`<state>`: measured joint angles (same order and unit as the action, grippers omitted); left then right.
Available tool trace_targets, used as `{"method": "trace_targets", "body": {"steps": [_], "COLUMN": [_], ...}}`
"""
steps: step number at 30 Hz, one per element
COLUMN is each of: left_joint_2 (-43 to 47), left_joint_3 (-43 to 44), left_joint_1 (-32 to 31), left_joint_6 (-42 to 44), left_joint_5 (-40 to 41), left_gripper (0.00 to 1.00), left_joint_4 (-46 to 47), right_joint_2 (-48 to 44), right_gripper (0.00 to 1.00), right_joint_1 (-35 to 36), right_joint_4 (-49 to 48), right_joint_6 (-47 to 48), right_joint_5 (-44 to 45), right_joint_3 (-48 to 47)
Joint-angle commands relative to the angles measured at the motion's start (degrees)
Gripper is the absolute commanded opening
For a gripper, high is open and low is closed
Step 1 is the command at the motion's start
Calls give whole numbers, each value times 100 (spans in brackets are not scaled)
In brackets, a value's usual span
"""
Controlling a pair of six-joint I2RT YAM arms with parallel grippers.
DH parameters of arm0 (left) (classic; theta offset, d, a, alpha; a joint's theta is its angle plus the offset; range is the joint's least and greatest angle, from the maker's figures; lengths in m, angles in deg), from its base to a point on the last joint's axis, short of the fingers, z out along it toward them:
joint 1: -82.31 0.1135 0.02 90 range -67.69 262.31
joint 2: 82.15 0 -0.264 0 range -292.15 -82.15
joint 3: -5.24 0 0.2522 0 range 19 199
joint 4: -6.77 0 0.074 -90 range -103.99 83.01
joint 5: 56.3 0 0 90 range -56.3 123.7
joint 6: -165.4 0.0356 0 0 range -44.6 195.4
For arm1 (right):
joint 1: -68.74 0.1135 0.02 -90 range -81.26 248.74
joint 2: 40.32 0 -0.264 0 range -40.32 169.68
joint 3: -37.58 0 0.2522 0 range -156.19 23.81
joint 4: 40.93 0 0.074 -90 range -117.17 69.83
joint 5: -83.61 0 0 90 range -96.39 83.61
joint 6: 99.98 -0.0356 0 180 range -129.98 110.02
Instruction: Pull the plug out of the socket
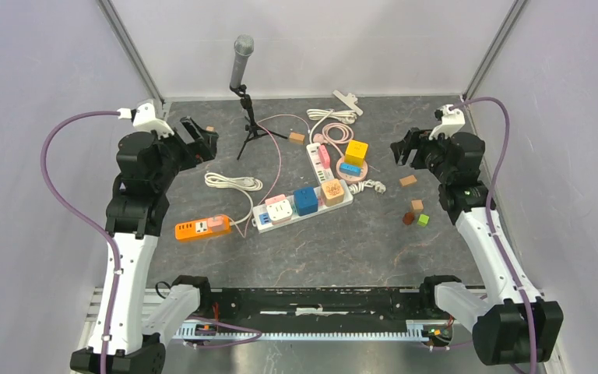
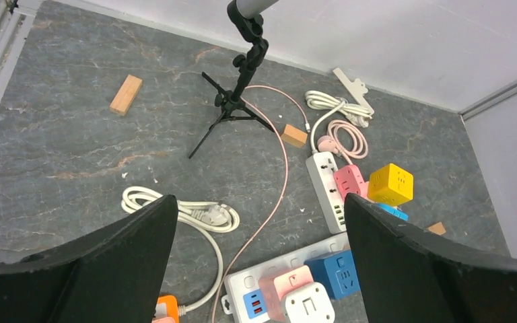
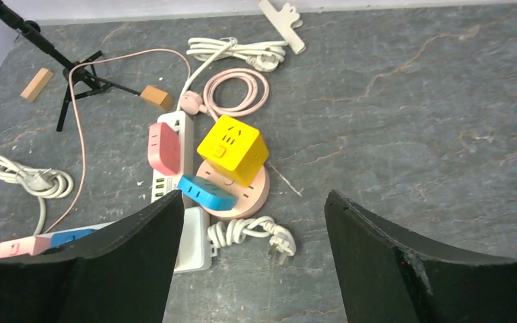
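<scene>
The tan plug (image 1: 332, 191) is in the long white power strip, so I need to move my right gripper to the left in the top view and down around the tan plug's sides.
A long white power strip (image 1: 263, 217) lies mid-table with a pink-and-white plug (image 1: 279, 209), a blue cube plug (image 1: 305, 201) and a tan plug (image 1: 332, 191) in it. A second white strip (image 1: 312, 154) carries a pink plug (image 3: 163, 148). A round pink socket (image 3: 249, 198) holds a yellow cube plug (image 3: 232, 148) and a flat blue plug (image 3: 205, 192). An orange socket (image 1: 191, 230) carries a pink plug (image 1: 218, 223). My left gripper (image 2: 259, 202) is open, raised at the left. My right gripper (image 3: 254, 195) is open, raised at the right. Neither touches anything.
A microphone on a tripod (image 1: 243, 86) stands at the back. Coiled white cable (image 1: 233, 183), a loose white plug (image 3: 279, 242), a pink cable coil (image 3: 235, 91), a white clip (image 1: 348, 101) and small wooden blocks (image 1: 416, 210) lie around the strips.
</scene>
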<state>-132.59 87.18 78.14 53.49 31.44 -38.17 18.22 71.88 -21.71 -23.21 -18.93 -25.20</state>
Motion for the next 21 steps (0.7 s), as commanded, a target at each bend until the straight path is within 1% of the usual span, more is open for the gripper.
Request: {"method": "trace_targets", "body": {"steps": [1,5,8,9,10,12,13,14,16,18,21], "left_joint_2": [162,189,127,103,77,-36,-81,-105,-144,-193,-278], "left_joint_3": [-171,-549,-660,-688,-728,-878,-1009,-1147,-1477,-1674,-1930], "left_joint_1": [-5,-5,-8,-13,-7,-21,-100,-199,-472,-799,-1335], "left_joint_6": [-214,-314,-547,-632,-660,-771,-963,-1166,-1492,-1525,-1427], "left_joint_5": [-323,-1108,-1436,-1660,-1988,-3051,-3457,-3643,-3641,-3403,-2916], "left_gripper": [100,100,100,100,100,100,100,100,100,100,100], "left_joint_4": [280,864,1074,1170,1293,1844,2129,2525,3075,3233,3154], "right_joint_2": [-52,12,56,48,44,43,58,90,196,382,703], "right_gripper": [82,83,95,98,98,98,98,98,98,98,98], "right_joint_1": [76,271,633,781,915,1192,1340,1466,1772,2099,2604], "right_joint_4": [-200,-429,-501,-501,-720,-883,-929,-928,-734,-322,175], "right_joint_6": [-310,-569,-576,-569,-570,-581,-581,-578,-573,-547,-456], "right_joint_5": [-398,-716,-689,-615,-584,-513,-442,-321,129,615,1204], "right_joint_3": [123,341,447,490,529,637,669,678,615,436,140]}}
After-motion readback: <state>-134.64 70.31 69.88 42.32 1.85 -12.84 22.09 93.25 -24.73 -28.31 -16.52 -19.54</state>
